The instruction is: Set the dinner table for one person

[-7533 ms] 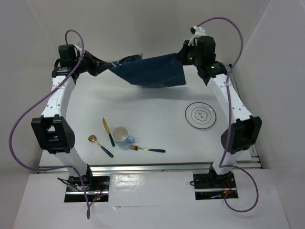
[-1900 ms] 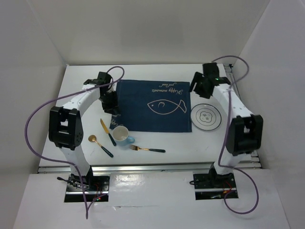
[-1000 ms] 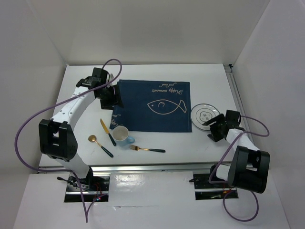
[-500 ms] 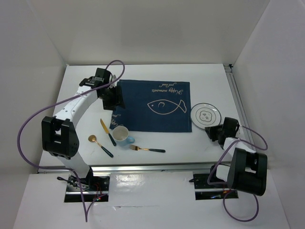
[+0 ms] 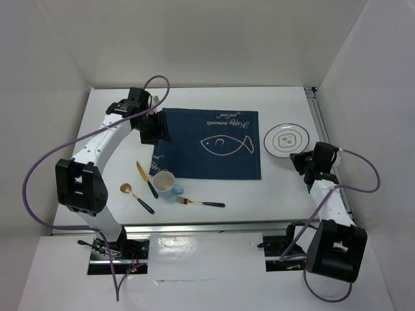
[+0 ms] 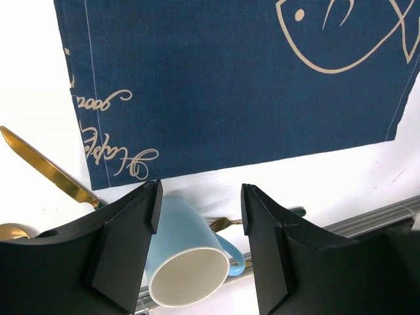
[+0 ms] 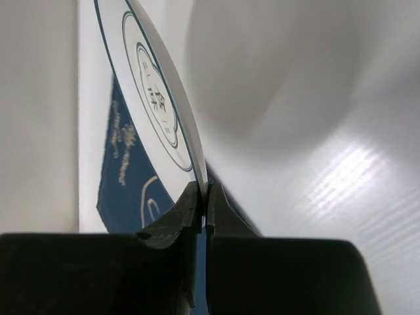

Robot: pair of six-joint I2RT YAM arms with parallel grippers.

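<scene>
The placemat [image 5: 207,142] is still bare, so my right gripper should go left in the top view, lower the plate onto the placemat's middle and release it.
On the white dinner table [image 5: 259,191] lies a navy placemat [image 5: 207,142] with a fish drawing. A white plate [image 5: 286,140] with dark rings is at its right side, and my right gripper [image 5: 303,158] is shut on its near rim. In the right wrist view the fingers [image 7: 190,203] pinch the plate [image 7: 151,85] edge-on, with a shadow beneath it. My left gripper [image 5: 155,131] hovers open over the placemat's left edge. In the left wrist view the blue mug [image 6: 184,262] shows between its open fingers [image 6: 125,243], lower down, untouched.
A gold knife [image 5: 146,178], a gold spoon [image 5: 133,194] and a fork [image 5: 198,203] lie near the front left beside the mug [image 5: 166,183]. A metal rail [image 5: 214,227] runs along the near edge. White walls enclose the table.
The right gripper shut on the plate's rim and carried it back and to the right. The left gripper opened and moved down and across.
</scene>
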